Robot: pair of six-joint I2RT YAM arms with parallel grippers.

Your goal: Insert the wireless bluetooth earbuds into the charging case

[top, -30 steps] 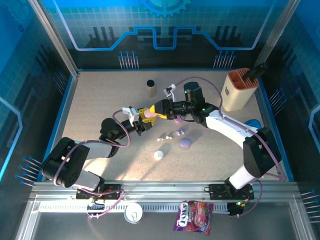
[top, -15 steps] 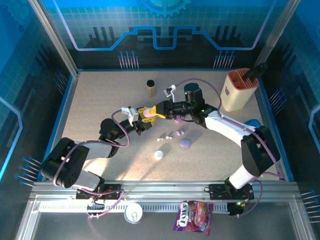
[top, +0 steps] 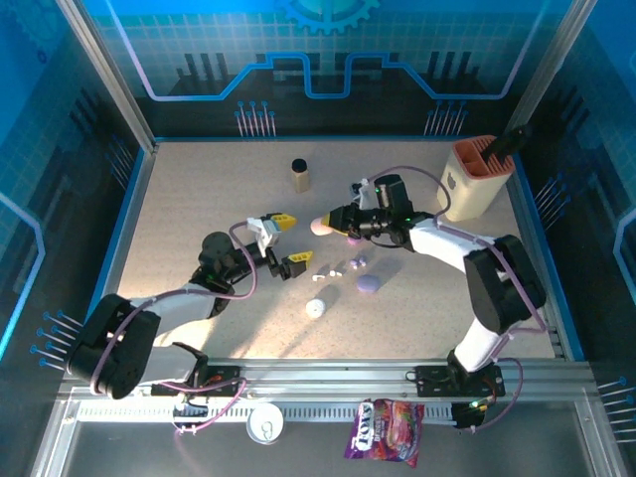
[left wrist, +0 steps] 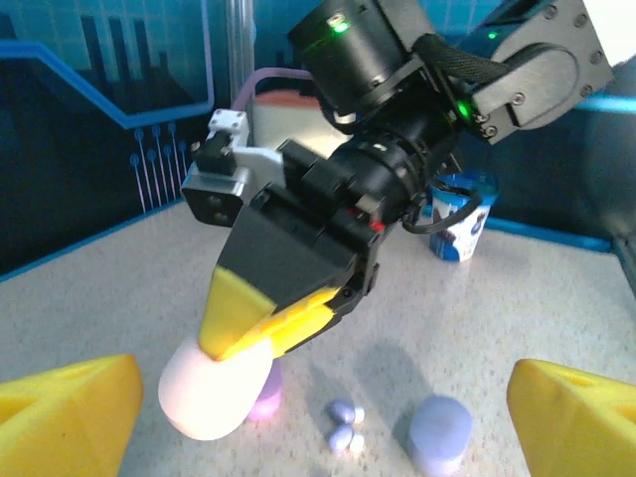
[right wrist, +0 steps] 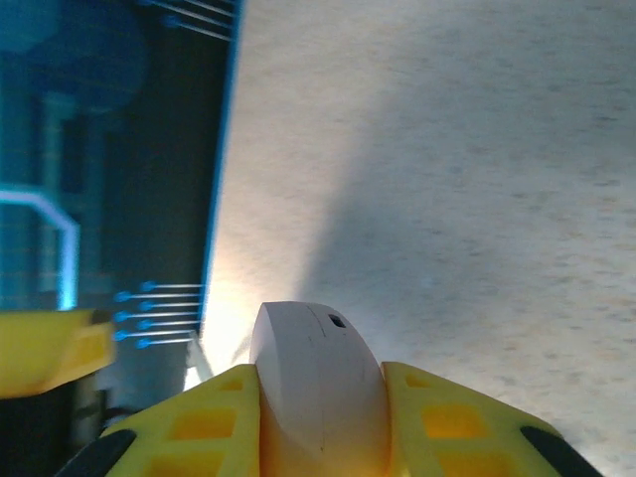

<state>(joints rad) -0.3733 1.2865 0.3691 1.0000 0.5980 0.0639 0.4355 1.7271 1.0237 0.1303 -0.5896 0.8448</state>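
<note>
The bare tabletop has a clear spot below, so my right gripper will next go straight down and release the pale pink charging case (top: 322, 226) there.
My right gripper (top: 334, 221) is shut on a pale pink charging case (top: 322, 226), holding it above the table. In the right wrist view the case (right wrist: 318, 373) sits clamped between both yellow fingers (right wrist: 449, 422), lid seam closed. My left gripper (top: 288, 241) stands open just left of the case, apart from it. From the left wrist the case (left wrist: 211, 390) hangs from the right gripper's fingers (left wrist: 260, 313). Two small pale earbuds (left wrist: 344, 424) lie on the table beyond it, beside a lilac case (left wrist: 437, 434). Loose earbuds (top: 328, 269) and a purple one (top: 358, 262) lie below the grippers.
A lilac case (top: 368, 284) and a round white puck (top: 315, 309) lie near the middle. A pink-purple piece (top: 351, 237) sits under the right wrist. A tan bottle (top: 300, 175) stands at the back, an orange holder (top: 475, 179) and blue cup (top: 503, 244) at right.
The left gripper has opened and let go of the pink case, staying almost in place. The right gripper has closed on the case and carried it slightly right.
</note>
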